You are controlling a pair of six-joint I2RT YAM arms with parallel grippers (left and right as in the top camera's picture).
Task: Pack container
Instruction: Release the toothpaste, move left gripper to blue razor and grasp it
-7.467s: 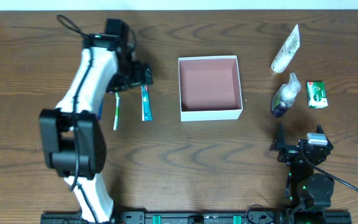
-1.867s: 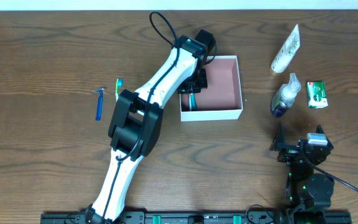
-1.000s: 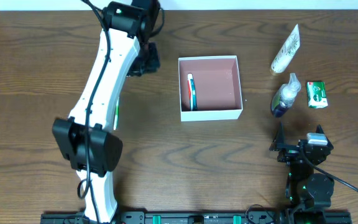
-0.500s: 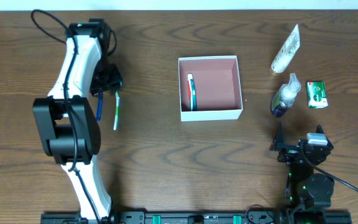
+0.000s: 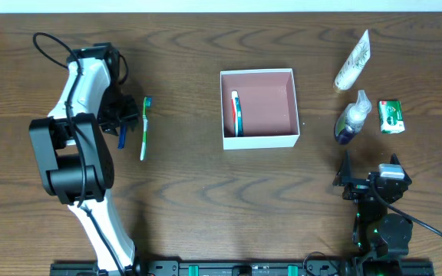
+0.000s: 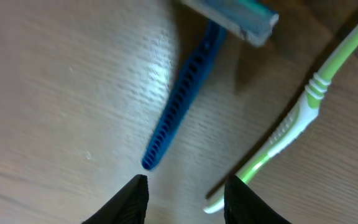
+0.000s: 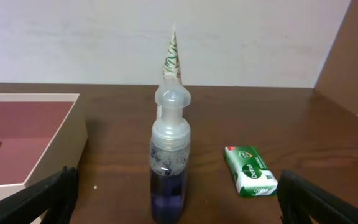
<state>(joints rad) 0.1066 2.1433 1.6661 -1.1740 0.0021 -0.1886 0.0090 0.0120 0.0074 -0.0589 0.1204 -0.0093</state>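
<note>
The left gripper moves down and eases toward the razor's head onto the blue handle (image 5: 122, 138) (image 6: 181, 93) next, since the handle's end still lies ahead of the open fingers.
The container (image 5: 258, 139), a white-walled box with a pink inside, stands mid-table with a toothpaste tube (image 5: 236, 113) lying along its left wall. At the far left lie a blue razor (image 6: 179, 106) and a green toothbrush (image 6: 303, 112), side by side. My left gripper (image 6: 185, 186) hovers low over them, open and empty, with the razor handle's end just ahead of its left finger. In the overhead view the left gripper (image 5: 117, 116) covers part of the razor (image 5: 121, 139), beside the toothbrush (image 5: 144, 126). My right gripper (image 7: 176, 177) rests wide open, facing a pump bottle (image 7: 168, 168).
At the right are the pump bottle (image 5: 353, 119), a green soap bar (image 5: 390, 116) and a white tube (image 5: 353, 61). The right arm (image 5: 378, 192) sits near the front edge. The container's corner (image 7: 55, 143) shows in the right wrist view, with the soap bar (image 7: 250, 171).
My left arm has swung left and forward from beside the container, coming down over the razor and toothbrush. The right arm and the items at the right have not moved.
</note>
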